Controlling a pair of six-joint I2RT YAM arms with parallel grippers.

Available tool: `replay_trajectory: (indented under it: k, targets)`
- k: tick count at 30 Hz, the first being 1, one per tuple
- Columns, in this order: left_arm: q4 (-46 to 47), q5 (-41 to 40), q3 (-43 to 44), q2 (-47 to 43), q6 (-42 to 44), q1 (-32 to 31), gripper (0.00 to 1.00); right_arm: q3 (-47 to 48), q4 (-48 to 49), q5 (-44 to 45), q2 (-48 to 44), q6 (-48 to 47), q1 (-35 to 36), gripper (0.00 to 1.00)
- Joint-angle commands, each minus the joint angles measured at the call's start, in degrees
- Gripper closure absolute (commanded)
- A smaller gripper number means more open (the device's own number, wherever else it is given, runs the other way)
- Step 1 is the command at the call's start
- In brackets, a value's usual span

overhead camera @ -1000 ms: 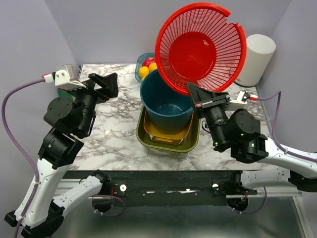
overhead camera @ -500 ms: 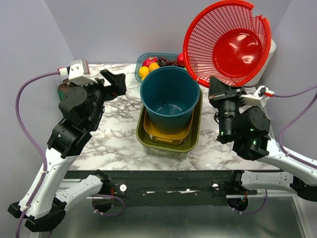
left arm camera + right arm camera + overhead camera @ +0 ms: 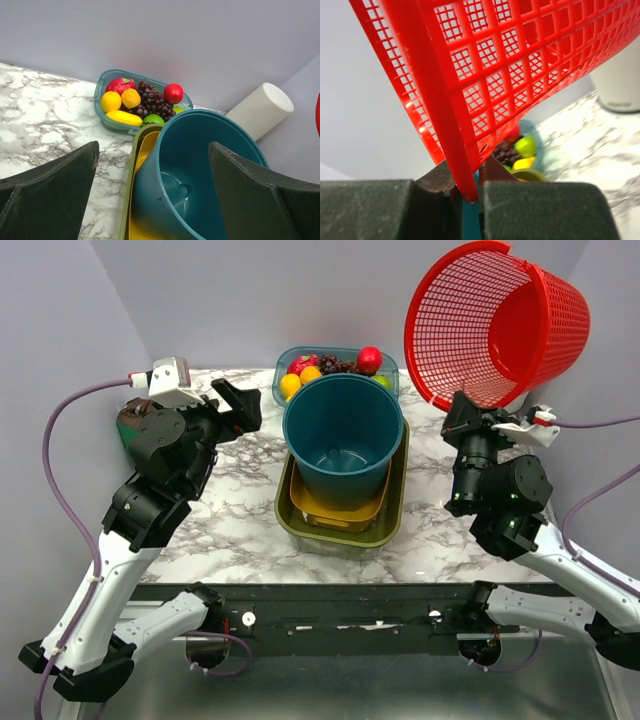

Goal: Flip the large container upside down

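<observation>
My right gripper holds the basket with its opening facing sideways, so next it will turn, go down to the table below, beside the olive tray, and release.
The large container is a red mesh basket (image 3: 500, 325), held in the air above the table's far right corner. It is tipped on its side, with its mouth facing left and up. My right gripper (image 3: 463, 408) is shut on the basket's rim from below. In the right wrist view the red rim (image 3: 465, 175) is pinched between the jaws of the right gripper (image 3: 470, 192). My left gripper (image 3: 236, 402) hangs open at the left, pointing at the teal bucket (image 3: 343, 435). Nothing sits between the fingers of the left gripper (image 3: 154, 150).
The teal bucket (image 3: 200, 170) stands upright in a yellow tub (image 3: 335, 508), which sits inside an olive tray (image 3: 392, 525) at the table's middle. A blue bowl (image 3: 285, 365) of toy fruit is behind them. A white cylinder (image 3: 260, 107) stands at the far right.
The right arm has carried the red basket rightward and slightly downward, and rotated it. Its inside faced the camera; now I see its side wall. The left arm has shifted slightly right.
</observation>
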Motion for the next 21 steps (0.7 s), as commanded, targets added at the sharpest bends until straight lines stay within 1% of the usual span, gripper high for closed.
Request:
replay_trajectory:
  k: [1,5,10,11,15,17,21]
  targets:
    - [0.47,0.93,-0.7,-0.26,-0.45,0.0,0.01,-2.61,6.74,-4.84,-0.48,-12.11,-3.34,0.99]
    - [0.38,1.37,-1.31,-0.17,-0.63,0.0,0.01,-5.07,9.19,-6.69,0.83,-18.79,-7.63,0.99]
    - [-1.1,1.28,-0.52,0.53,0.42,0.0,0.01,-8.23,9.82,-10.55,0.67,-21.53,-12.12,0.99]
    - [-1.37,0.67,-0.17,0.62,0.6,0.0,0.01,-9.19,9.82,-11.17,0.84,-23.71,-13.7,0.99]
    - [-0.67,0.23,-1.05,0.18,1.31,0.0,0.01,-11.31,10.08,-12.58,2.42,-27.33,-18.1,0.99]
    - [-0.5,0.31,-1.31,0.09,1.48,0.0,0.01,-12.97,12.18,-13.98,3.38,-29.78,-20.29,0.99]
    - [-0.94,-0.12,-1.49,-0.08,1.74,0.0,0.01,-17.98,22.62,-15.74,6.45,-36.2,-23.9,0.99]
